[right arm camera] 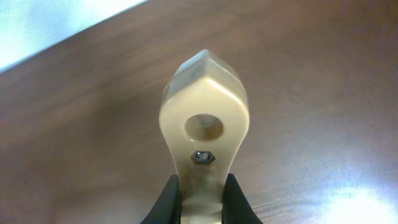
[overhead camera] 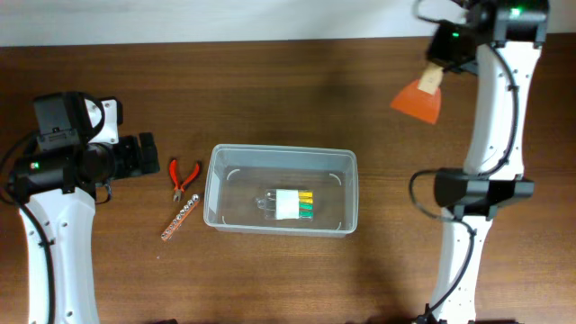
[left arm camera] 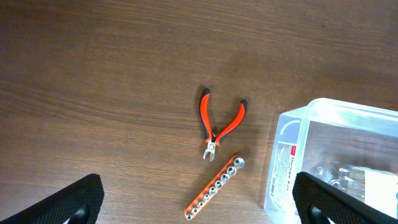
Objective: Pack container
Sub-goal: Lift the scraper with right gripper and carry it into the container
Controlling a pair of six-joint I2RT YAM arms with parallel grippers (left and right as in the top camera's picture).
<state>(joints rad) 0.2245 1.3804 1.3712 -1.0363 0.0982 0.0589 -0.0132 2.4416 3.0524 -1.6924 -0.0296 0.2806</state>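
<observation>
The container's bare bottom lies beside the white packet (overhead camera: 287,204), so next my right gripper will swing left in the overhead view and go down over the packet to release the scraper (overhead camera: 418,101).
The clear plastic container (overhead camera: 212,193) sits mid-table and holds a white packet with yellow and green pieces (overhead camera: 292,205). Its left end shows in the left wrist view (left arm camera: 287,155). My left gripper (overhead camera: 148,155) is open and empty (left arm camera: 199,208), left of the container, above the table. Red-handled pliers (overhead camera: 184,178) (left arm camera: 219,123) and an orange socket rail (overhead camera: 178,220) (left arm camera: 214,188) lie between it and the container. My right gripper (overhead camera: 447,49) (right arm camera: 202,199) is shut on the beige handle (right arm camera: 204,118) of an orange-bladed scraper (overhead camera: 418,101), held at the far right, away from the container.
The table's far edge meets a pale surface along the top (overhead camera: 225,18). The right arm's body (overhead camera: 481,189) stands to the right of the container.
</observation>
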